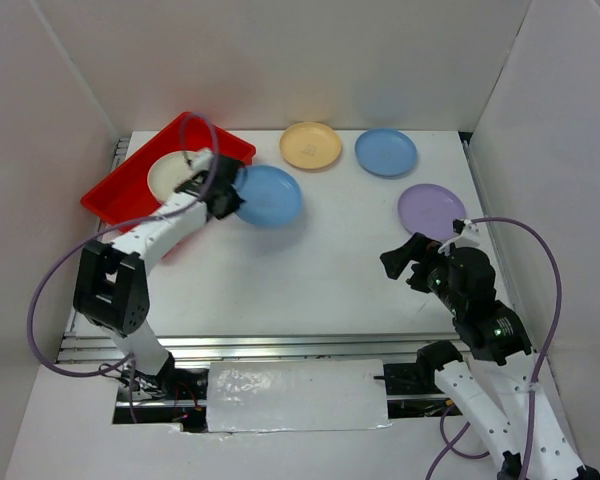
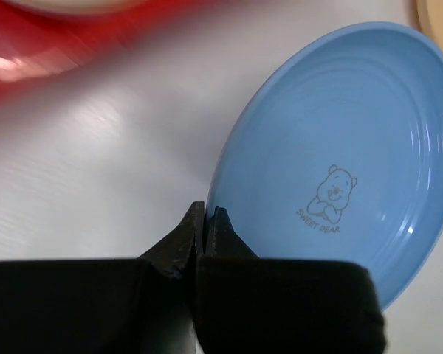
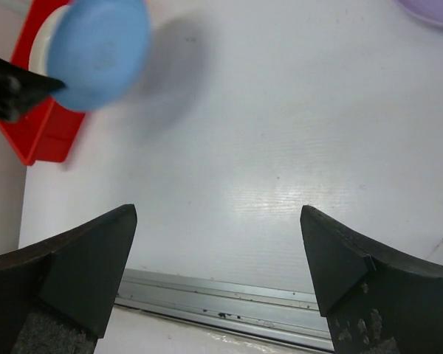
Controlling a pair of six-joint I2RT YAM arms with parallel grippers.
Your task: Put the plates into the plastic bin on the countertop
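I should first move my left gripper left in the top view, then lower the blue plate onto the cream one in the bin [image 1: 110, 195].
My left gripper [image 1: 228, 197] is shut on the rim of a blue plate [image 1: 271, 195] and holds it tilted above the white countertop [image 1: 320, 260], just right of the red plastic bin [image 1: 110, 195]. In the left wrist view the fingertips [image 2: 215, 221] pinch the rim of this blue plate [image 2: 340, 155], which bears a bear print. A cream plate [image 1: 170, 172] lies in the bin. A yellow plate [image 1: 311, 145], a second blue plate [image 1: 386, 152] and a purple plate [image 1: 431, 209] lie on the countertop. My right gripper [image 1: 408, 262] is open and empty below the purple plate.
White walls stand on the left, back and right. A metal rail [image 3: 229, 299] runs along the countertop's near edge. The right wrist view shows the held blue plate [image 3: 100, 48] in front of the bin [image 3: 37, 125].
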